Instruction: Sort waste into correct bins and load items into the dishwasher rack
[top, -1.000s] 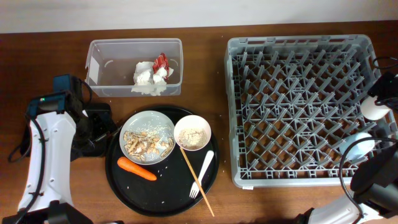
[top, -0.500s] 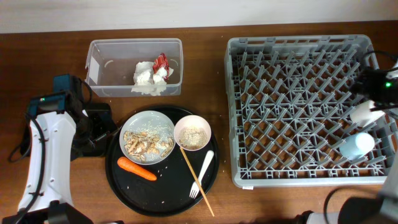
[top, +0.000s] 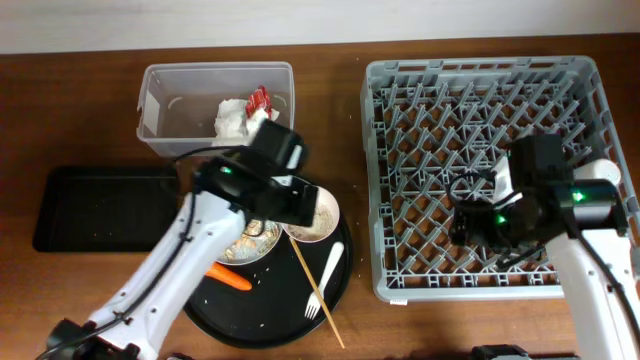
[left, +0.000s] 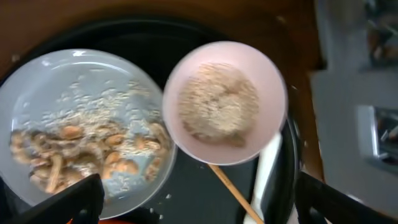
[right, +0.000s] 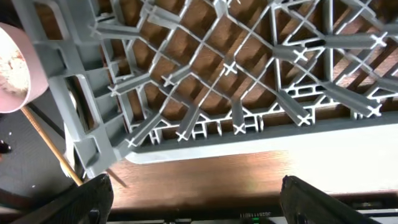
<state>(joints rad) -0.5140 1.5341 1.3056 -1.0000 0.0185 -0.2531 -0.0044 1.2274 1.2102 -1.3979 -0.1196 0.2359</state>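
I will move my left gripper toward the rack (top: 470, 100) and down onto the cream bowl's fork-side rim (top: 338, 217), because that is below, to its right in the overhead view.
My left gripper (top: 296, 202) is open and empty. It hovers over the round black tray (top: 265, 320), above the white plate (left: 81, 134) of beige scraps and the small cream bowl (left: 224, 102) of crumbs. The orange carrot (top: 232, 278) and the white fork (top: 330, 272) lie on that tray. The napkin (top: 232, 120) and the red wrapper (top: 258, 100) sit in the clear tub (top: 165, 125). My right gripper (top: 463, 224) is open and empty above the front of the grey rack (top: 470, 100). A white cup (top: 602, 170) peeks out beside the right arm. The light blue cup is hidden.
The shallow black rectangular tray (top: 100, 205) lies at the left. A wooden chopstick (top: 315, 292) lies across the round tray beside the fork. The right wrist view shows the rack's front wall (right: 249, 140), bare table before it and the bowl's edge (right: 12, 68).
The left arm swung from the table's left side to over the plate and bowl, uncovering the black rectangular tray. The right arm moved from the right edge in over the rack's front.
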